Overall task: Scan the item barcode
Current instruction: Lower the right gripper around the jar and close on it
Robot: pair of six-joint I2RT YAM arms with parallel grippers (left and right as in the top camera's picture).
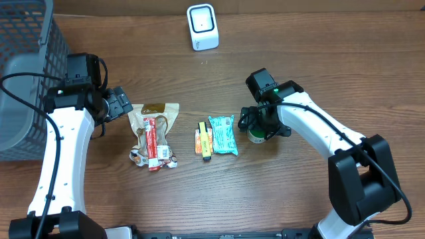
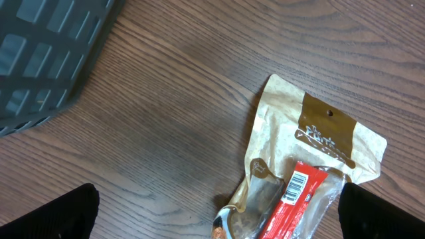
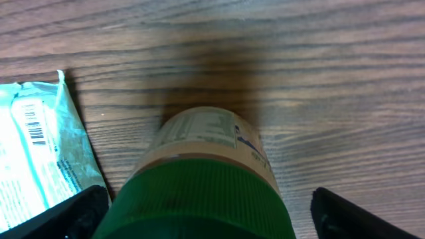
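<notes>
The green ribbed lid (image 1: 256, 136) (image 3: 199, 192) sits below my right gripper, already between its open fingers, so next my right gripper lowers slightly around the jar and closes.
A jar with a green ribbed lid (image 3: 199, 192) and a tan label stands on the wood table right of the teal packet; from overhead the jar (image 1: 256, 135) is half hidden by the wrist. My right gripper (image 3: 212, 216) is open and straddles the lid, with a clear gap at the right finger (image 3: 352, 216). Overhead, the right gripper (image 1: 262, 125) sits right over the jar. The white barcode scanner (image 1: 202, 26) stands at the far edge. My left gripper (image 2: 219, 216) is open above a brown pouch (image 2: 319, 133), holding nothing; overhead, the left gripper (image 1: 119, 103) is just left of the pouch.
A red bar (image 1: 154, 141) with a barcode lies on the brown pouch (image 1: 156, 119). Yellow and orange bars (image 1: 203, 139) and a teal packet (image 1: 222, 135) lie mid-table. A grey mesh basket (image 1: 26, 73) fills the far left corner.
</notes>
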